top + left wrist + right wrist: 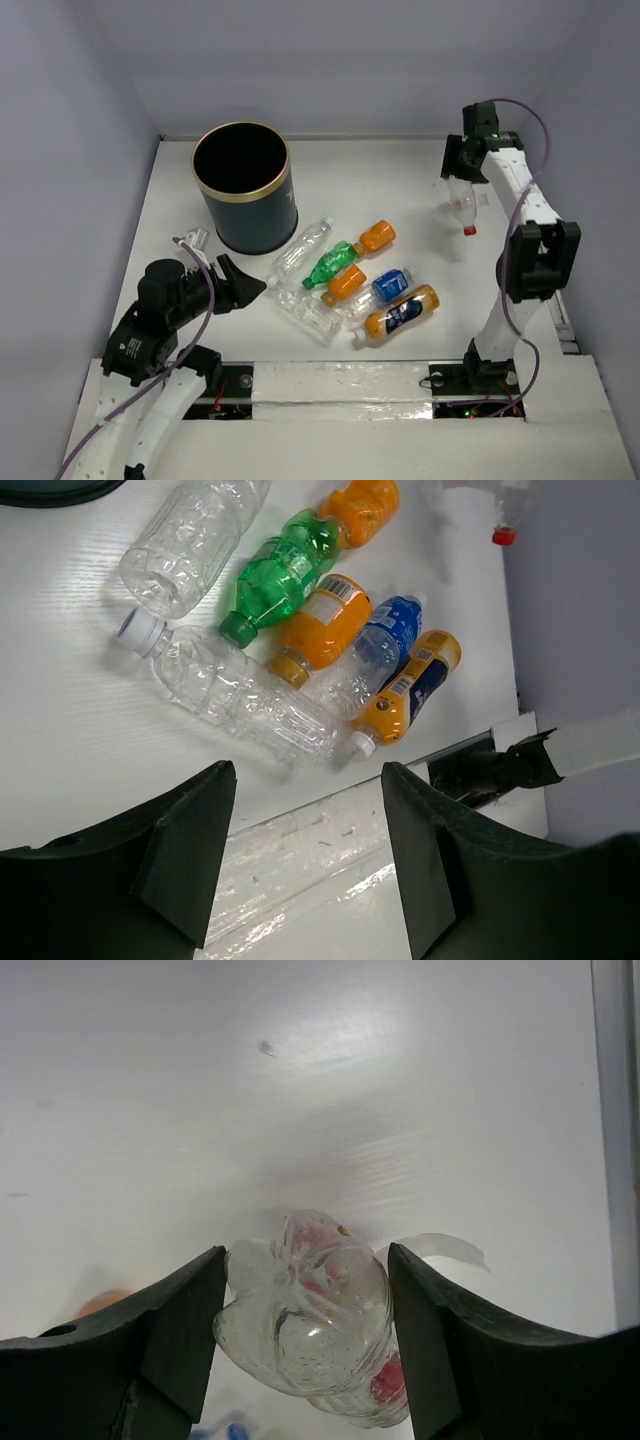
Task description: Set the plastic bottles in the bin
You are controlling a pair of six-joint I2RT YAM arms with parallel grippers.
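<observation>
My right gripper will lift and swing over the bin's opening next and release the bottle, since the bin is to the gripper's left in the top view.
Several plastic bottles lie clustered mid-table: a clear one, a green one, two orange ones, a blue one, an orange one with a dark label and another clear one. The dark bin with its gold rim stands upright at the back left. My left gripper is open and empty, left of the cluster, in front of the bin. My right gripper at the back right is shut on a clear red-capped bottle, cap pointing down.
Grey walls enclose the white table on three sides. A foil-taped strip runs along the front edge between the arm bases. The right arm stands tall along the right side.
</observation>
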